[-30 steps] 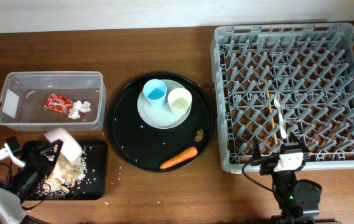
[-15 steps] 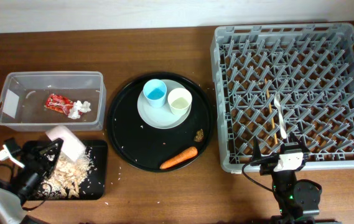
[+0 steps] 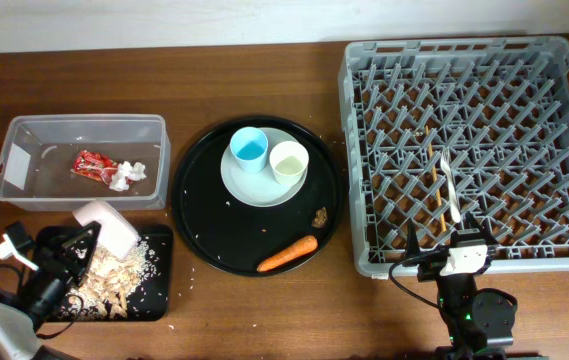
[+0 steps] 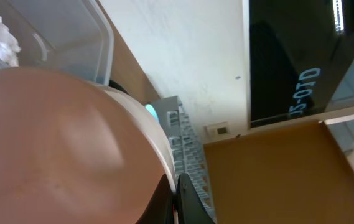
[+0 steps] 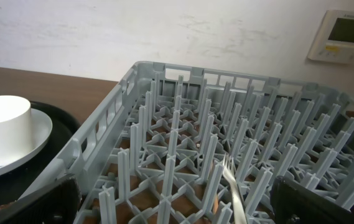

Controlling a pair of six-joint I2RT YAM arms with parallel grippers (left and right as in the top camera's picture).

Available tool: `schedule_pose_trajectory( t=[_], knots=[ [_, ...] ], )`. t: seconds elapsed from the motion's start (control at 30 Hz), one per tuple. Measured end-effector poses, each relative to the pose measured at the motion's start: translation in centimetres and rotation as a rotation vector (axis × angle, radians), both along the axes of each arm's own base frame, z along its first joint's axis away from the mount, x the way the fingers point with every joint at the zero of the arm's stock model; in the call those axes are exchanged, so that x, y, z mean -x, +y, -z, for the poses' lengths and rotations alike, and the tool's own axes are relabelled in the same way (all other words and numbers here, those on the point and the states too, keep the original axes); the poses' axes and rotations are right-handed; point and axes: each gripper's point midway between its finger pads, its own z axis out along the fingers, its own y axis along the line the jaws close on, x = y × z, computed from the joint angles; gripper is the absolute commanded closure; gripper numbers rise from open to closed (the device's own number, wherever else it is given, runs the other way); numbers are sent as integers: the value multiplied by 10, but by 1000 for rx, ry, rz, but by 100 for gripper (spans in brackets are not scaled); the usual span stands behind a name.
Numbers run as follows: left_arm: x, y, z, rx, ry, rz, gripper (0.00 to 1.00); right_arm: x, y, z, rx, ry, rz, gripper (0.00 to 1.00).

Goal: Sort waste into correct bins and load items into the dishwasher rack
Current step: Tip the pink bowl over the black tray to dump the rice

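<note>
My left gripper needs to level the bowl, swing over the round tray's bare side [image 3: 211, 217], lower and release the bowl, since the scraps are already in the shallow tray [image 3: 154, 300].
My left gripper [image 3: 76, 243] is shut on the rim of the pinkish-white bowl [image 3: 109, 229], tipped over the shallow black tray [image 3: 154, 300]. It fills the lower left of the left wrist view [image 4: 58, 143]. Beige noodle-like scraps [image 3: 114, 272] lie spilled in that tray. The clear tub [image 3: 154, 130] holds the red wrapper [image 3: 92, 164] and white tissue [image 3: 129, 173]. On the round black tray [image 3: 214, 240] lie the carrot [image 3: 287, 254], a small brown scrap [image 3: 319, 215] and a grey plate [image 3: 254, 190] bearing the blue cup [image 3: 249, 149] and cream cup [image 3: 288, 161]. My right gripper [image 3: 442, 262] is open at the dishwasher rack's [image 3: 364, 70] near edge.
A white fork [image 3: 450, 188] and thin wooden sticks [image 3: 432, 175] lie in the rack, and the fork also shows in the right wrist view [image 5: 234, 190]. Small crumbs are scattered on the round black tray and the wood beside it.
More of the noodle scraps have slid out of the tipped bowl and spread across the black tray. The bowl has shifted slightly. The right arm has not moved.
</note>
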Motion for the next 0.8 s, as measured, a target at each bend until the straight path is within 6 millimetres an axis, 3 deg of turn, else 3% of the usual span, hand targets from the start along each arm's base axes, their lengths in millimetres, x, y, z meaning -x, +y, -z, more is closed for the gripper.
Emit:
schedule_pose_trajectory(
  t=[0.63,0.73,0.8],
  knots=[
    [-1,2,-12,-1,-83,2,100,0,0,0,0,0,0,1],
    [0,1,-12,8,-76,1,100,0,0,0,-1,0,0,1],
    [-3,8,0,-63,-37,-9,100,0,0,0,0,0,0,1]
  ],
)
